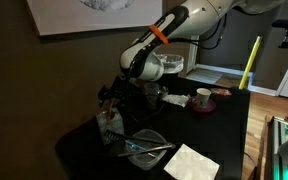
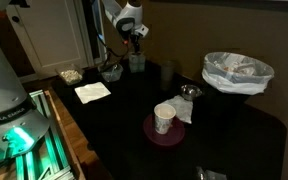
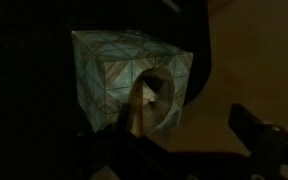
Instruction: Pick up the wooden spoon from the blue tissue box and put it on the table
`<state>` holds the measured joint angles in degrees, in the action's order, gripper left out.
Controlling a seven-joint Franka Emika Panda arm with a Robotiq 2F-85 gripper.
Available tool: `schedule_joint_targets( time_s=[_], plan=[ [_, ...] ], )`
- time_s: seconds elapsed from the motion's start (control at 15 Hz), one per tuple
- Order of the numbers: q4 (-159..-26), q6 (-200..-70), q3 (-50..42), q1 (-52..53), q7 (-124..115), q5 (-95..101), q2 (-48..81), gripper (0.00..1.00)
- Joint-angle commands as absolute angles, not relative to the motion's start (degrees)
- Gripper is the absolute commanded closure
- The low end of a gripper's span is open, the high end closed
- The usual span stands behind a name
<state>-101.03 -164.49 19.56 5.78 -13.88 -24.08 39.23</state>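
Next, my gripper shifts left in the wrist view, closer to the box, onto the spoon handle's upper end [image 3: 136, 120], as it stands off-centre beside one finger.
In the wrist view the blue tissue box [image 3: 109, 70] stands on the black table [image 3: 254, 60], pale grey-blue with a line pattern. The wooden spoon [image 3: 140, 108] stands in the box's top slot, and its handle rises toward the camera. My gripper [image 3: 179, 150] is open just above the box. One finger is dark at the right and the other is in shadow near the spoon handle, neither closed on it. In both exterior views the gripper [image 1: 112, 97] [image 2: 134, 38] hangs over the box [image 1: 109, 122] [image 2: 136, 62]. The spoon can be made out in exterior view 1, rising from the box.
A clear glass bowl [image 1: 144, 146] with metal utensils and a white napkin [image 1: 191, 162] lie near the box. A cup on a red plate [image 2: 164, 118], a white-lined bin [image 2: 237, 72] and a yellow-green rod [image 1: 249, 62] stand farther off.
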Motion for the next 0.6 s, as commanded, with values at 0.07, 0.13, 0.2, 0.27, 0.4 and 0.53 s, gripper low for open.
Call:
schedule_joint_targets(
  time_s=[0.07, 0.13, 0.2, 0.27, 0.4, 0.53],
  plan=[
    [-97.8, -165.9, 22.0, 2.7, -9.2, -26.2, 42.9, 0.07],
    [-97.3, -165.9, 22.2, 2.5, -8.9, -26.1, 43.2, 0.16],
    [-96.9, -166.0, 22.3, 2.5, -8.7, -26.0, 43.4, 0.19],
    [-96.7, -166.0, 21.8, 2.9, -8.9, -25.6, 43.4, 0.33],
    [-96.1, -166.0, 21.2, 3.4, -9.1, -25.3, 43.6, 0.51],
    [-95.8, -166.0, 20.3, 4.3, -9.8, -24.9, 43.6, 0.52]
  ],
)
